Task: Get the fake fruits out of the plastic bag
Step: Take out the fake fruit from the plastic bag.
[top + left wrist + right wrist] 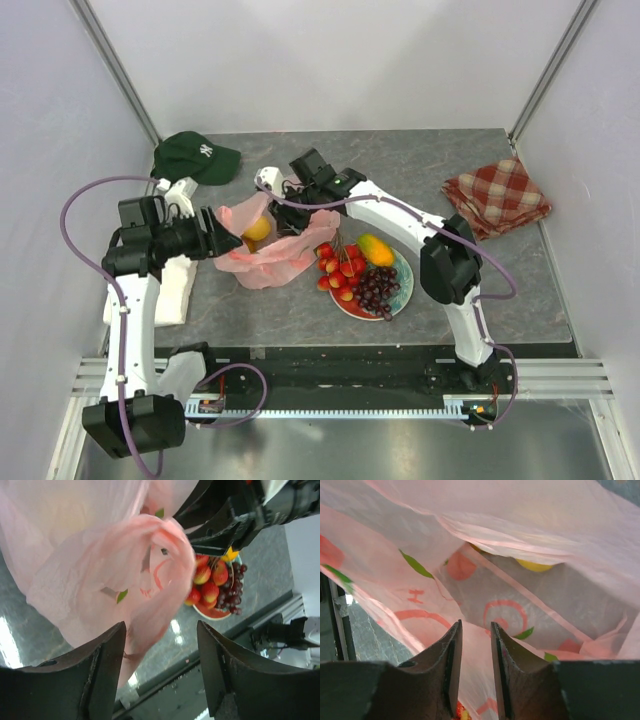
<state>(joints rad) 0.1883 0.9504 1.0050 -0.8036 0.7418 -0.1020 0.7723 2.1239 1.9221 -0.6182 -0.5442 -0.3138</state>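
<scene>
Next, my left gripper shifts a little to the left in the wrist view around that film, since the bag's near edge (228, 262) (142, 650) hangs nearer one finger.
The pink plastic bag (268, 252) lies crumpled left of the red plate (404, 290). A yellow fruit (258, 229) sits inside its mouth and shows through the film (535, 566) in the right wrist view. My left gripper (218, 238) is at the bag's left side; its jaws (161, 627) stand partly open with nothing between them, the bag (100, 570) just beyond the fingers. My right gripper (296, 205) reaches into the bag's top from behind. Its jaws (475, 625) are narrowed but still apart, with a fold of bag film (520, 540) lying between them.
On the plate lie red berries (338, 270), dark grapes (378, 288) and an orange-yellow fruit (375, 248). A green cap (195, 155) is at the back left, a red-checked cloth (497, 195) at the back right, and a white block (180, 285) beside the left arm.
</scene>
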